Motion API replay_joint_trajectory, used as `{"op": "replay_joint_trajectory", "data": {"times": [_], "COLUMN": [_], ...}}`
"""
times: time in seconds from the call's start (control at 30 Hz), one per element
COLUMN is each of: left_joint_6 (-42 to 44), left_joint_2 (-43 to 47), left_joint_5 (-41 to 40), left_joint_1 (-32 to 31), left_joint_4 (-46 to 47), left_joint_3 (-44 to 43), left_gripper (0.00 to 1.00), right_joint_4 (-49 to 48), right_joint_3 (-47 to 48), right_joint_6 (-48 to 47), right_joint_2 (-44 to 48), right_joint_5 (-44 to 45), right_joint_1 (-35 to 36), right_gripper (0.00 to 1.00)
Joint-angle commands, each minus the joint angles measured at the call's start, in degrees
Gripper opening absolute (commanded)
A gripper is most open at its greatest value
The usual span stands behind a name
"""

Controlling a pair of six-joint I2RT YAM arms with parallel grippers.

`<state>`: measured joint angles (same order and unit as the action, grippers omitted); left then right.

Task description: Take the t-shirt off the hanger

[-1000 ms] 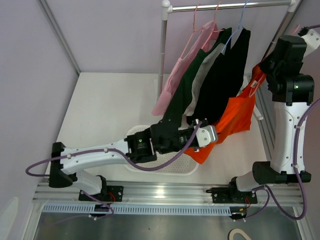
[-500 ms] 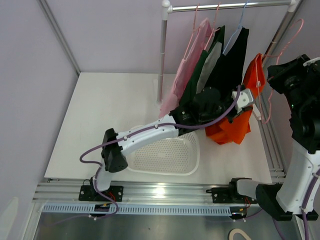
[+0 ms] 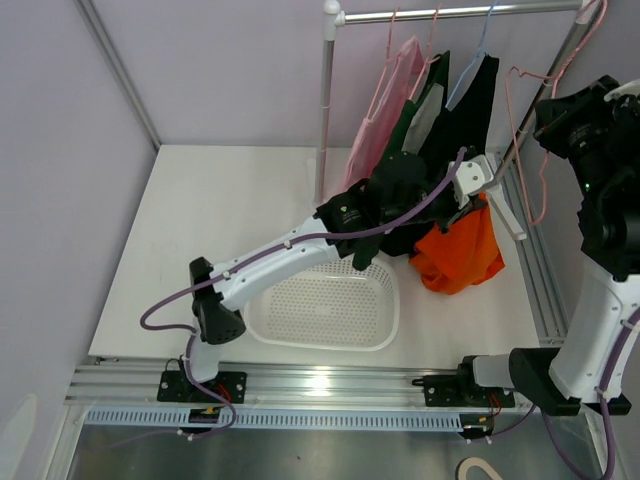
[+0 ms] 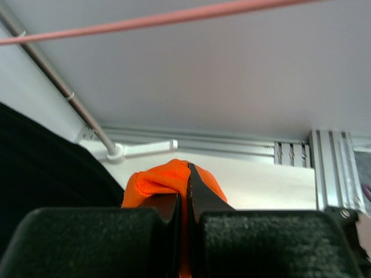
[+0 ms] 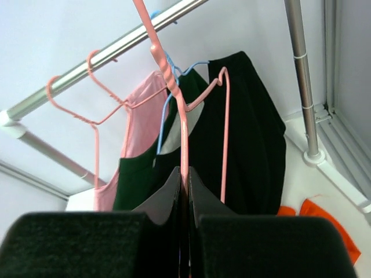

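The robot's right gripper needs to carry the bare pink hanger outward over the part of the bar between the blue hanger and the post and then down, because that part is empty.
The orange t-shirt (image 3: 462, 250) hangs bunched from my left gripper (image 3: 478, 182), which is shut on a fold of it (image 4: 168, 176), above the table right of the basket. The shirt is off the pink hanger (image 3: 530, 140). My right gripper (image 3: 560, 112) is shut on the bare pink hanger's wire (image 5: 184, 147) and holds it up near the rail's right end. In the right wrist view a corner of the orange shirt (image 5: 324, 223) shows low at the right.
A rail (image 3: 460, 12) carries a pink top (image 3: 385, 100), a dark green one and black garments (image 3: 440, 130) on hangers. A white perforated basket (image 3: 325, 310) lies on the table under the left arm. The rail's post (image 3: 323, 110) stands at centre.
The right gripper lifted the pink hanger up and away; it is now bare. The left gripper moved a little up and back with the orange shirt, which now hangs free from it.
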<state>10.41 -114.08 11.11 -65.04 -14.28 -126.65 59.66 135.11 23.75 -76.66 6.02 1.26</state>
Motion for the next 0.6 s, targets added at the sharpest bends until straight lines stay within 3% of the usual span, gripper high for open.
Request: {"op": "replay_joint_trajectory", "data": {"times": [0.0,0.1,0.27,0.57], "left_joint_6": [-2.0,-1.3,2.1,7.2], "left_joint_2": [10.8,14.4,14.2,28.8], "left_joint_5": [-1.4,-4.4,-10.1,-19.0], "left_joint_1": [-0.2,-0.2,1.0,2.6], "left_joint_4": [-1.5,-1.3,-6.5,-5.1], "left_joint_3": [0.8,0.0,-12.8,-6.1], "left_gripper": [0.01,0.01,0.01,0.01], "right_joint_4": [-5.5,-11.4,-20.3,-28.8], "right_joint_3": [-1.5,-7.9,-11.3,-9.0], "right_joint_6": [-4.6,-6.0,-8.5,-10.0], "right_joint_2": [-2.7,-3.3,-5.4,-10.3], "right_joint_5": [0.5,0.6,0.1,-3.6], "right_joint_1": [-0.2,-0.4,-0.7,-4.1], "right_gripper": [0.0,0.0,0.0,0.0]}}
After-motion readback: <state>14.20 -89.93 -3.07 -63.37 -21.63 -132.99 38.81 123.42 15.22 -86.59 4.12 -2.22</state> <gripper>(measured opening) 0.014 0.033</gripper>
